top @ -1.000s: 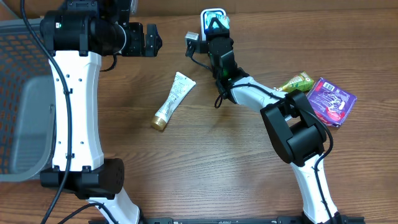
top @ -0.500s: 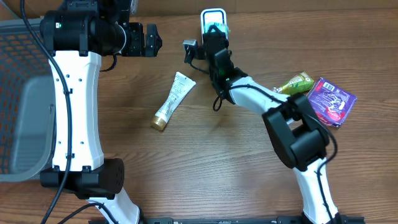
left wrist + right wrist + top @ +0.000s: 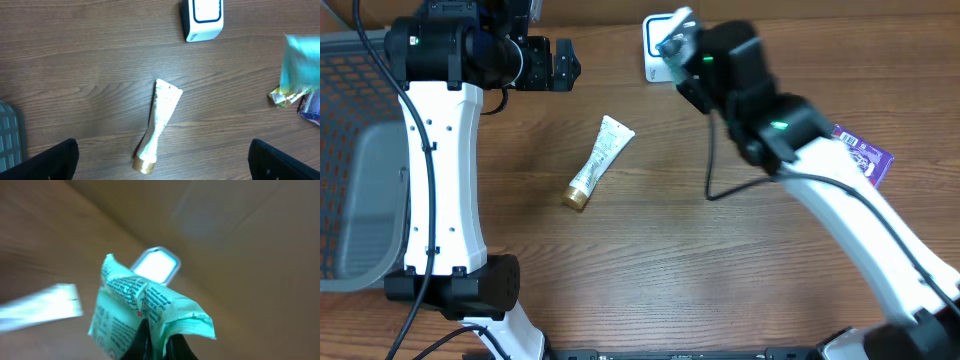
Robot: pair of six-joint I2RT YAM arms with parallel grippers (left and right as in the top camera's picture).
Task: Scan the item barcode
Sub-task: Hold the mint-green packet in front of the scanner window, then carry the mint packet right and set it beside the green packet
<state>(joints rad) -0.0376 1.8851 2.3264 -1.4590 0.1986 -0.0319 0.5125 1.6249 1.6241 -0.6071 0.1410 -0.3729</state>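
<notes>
I will next move my right gripper to the right and down to the tabletop by the yellow-green wrapper and release the packet clear of the scanner (image 3: 652,45).
My right gripper (image 3: 159,330) is shut on a mint-green printed packet (image 3: 145,310), pinching its lower fold and holding it up in the air. Beyond the packet, the white scanner with a blue-lit face (image 3: 155,265) stands on the table. Seen from overhead, the right gripper (image 3: 685,55) and the packet (image 3: 677,38) hover just over the scanner (image 3: 652,45), blurred by motion. The left wrist view catches the packet as a teal smear (image 3: 300,62), with the scanner (image 3: 202,17) at the top. My left gripper (image 3: 565,65) stands open and holds nothing.
A white tube with a gold cap (image 3: 597,160) lies mid-table, below my left gripper (image 3: 162,162). A purple packet (image 3: 865,160) and a yellow-green wrapper (image 3: 287,95) lie to the right. A grey basket (image 3: 360,200) stands at the left edge.
My right arm has lifted and swung out to the right, carrying the packet up above the scanner; it now shows motion blur. The left arm and the tube have not moved.
</notes>
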